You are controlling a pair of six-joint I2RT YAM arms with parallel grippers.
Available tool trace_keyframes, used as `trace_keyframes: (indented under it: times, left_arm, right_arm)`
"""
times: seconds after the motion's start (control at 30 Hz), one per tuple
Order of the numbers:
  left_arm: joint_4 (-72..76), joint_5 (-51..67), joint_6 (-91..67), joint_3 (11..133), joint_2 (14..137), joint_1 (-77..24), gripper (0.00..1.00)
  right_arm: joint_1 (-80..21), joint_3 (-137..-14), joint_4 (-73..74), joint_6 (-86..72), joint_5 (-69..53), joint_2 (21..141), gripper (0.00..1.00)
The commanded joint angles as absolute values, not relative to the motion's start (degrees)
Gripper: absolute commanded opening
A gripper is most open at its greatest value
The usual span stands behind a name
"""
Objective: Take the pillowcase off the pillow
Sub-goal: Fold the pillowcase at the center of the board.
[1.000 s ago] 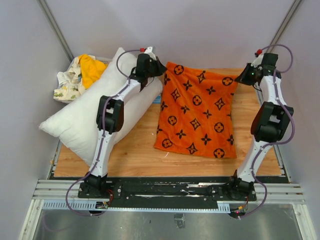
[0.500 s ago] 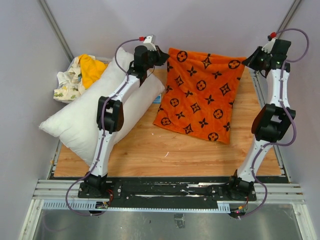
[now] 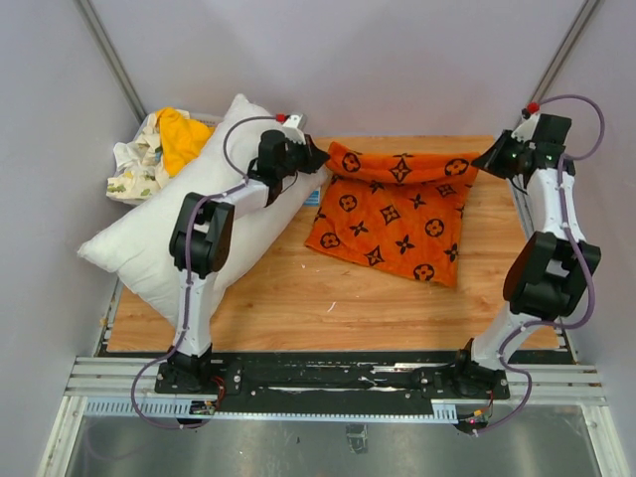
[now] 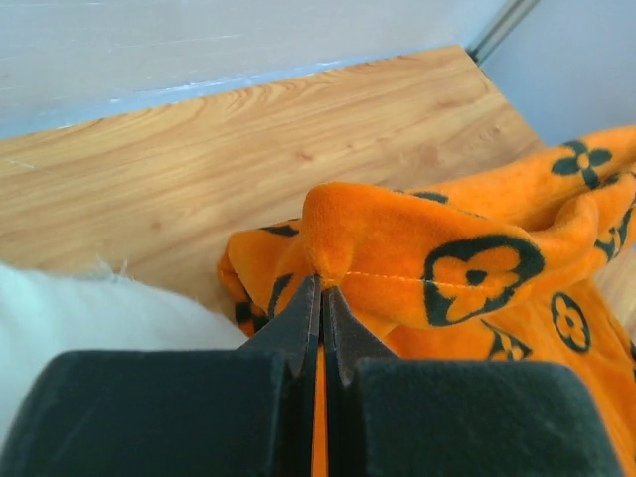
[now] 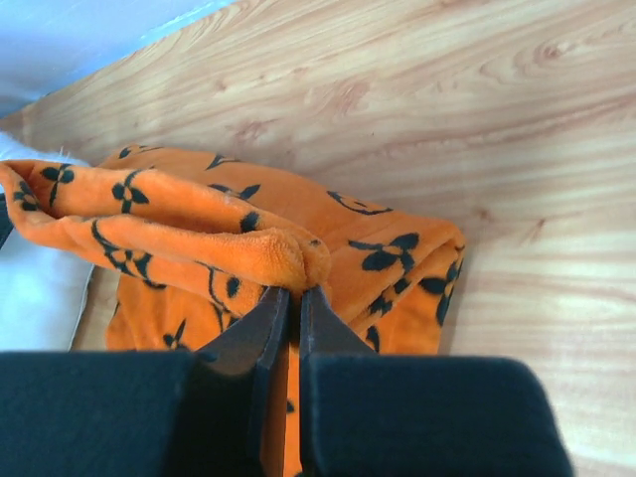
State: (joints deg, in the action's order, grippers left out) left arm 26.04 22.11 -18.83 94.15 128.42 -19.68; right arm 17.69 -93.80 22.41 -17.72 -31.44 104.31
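My right gripper will next go back and down and let go of the pillowcase's held corner over the pillowcase's near corner (image 3: 446, 272), because that near corner is below and back from it.
The bright-orange pillowcase (image 3: 390, 217) with black flower motifs lies off the pillow on the wooden table, its far edge sagging in a fold between my two grippers. My left gripper (image 3: 320, 156) is shut on its far left corner (image 4: 333, 243). My right gripper (image 3: 485, 162) is shut on its far right corner (image 5: 298, 260). The plump white pillow (image 3: 149, 238) lies bare along the table's left side, under my left arm, and touches the pillowcase's left edge. White pillow fabric (image 4: 89, 318) shows at the left of the left wrist view.
A white printed cloth (image 3: 134, 164) and a plain yellow-orange cloth (image 3: 182, 134) lie bunched at the far left corner behind the pillow. The table (image 3: 298, 298) is wood, with grey walls close on both sides and behind.
The left gripper moved but is no higher than before, while the right gripper rose with the pillowcase's far right corner and is still up. Its top edge now droops in a fold and the cloth lies shorter on the table.
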Motion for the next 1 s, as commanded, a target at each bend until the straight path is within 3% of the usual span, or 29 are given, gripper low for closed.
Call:
trace_keyframes:
  times: [0.0,0.6,0.97]
  left_arm:
    - [38.0,22.7,-17.0,84.2,118.3,-19.7,0.00]
    - [47.8,17.4,-16.9,47.8,96.3,-23.0,0.00]
    - [52.9,17.2,-19.0,37.5,95.2,-23.4,0.00]
  right_arm:
    - [19.2,-86.3,17.6,-17.7,-30.6,94.4,0.01]
    - [19.2,-50.8,17.5,-21.2,-25.8,64.6,0.01]
    - [19.8,-42.4,18.6,-26.5,-23.1,64.3,0.01]
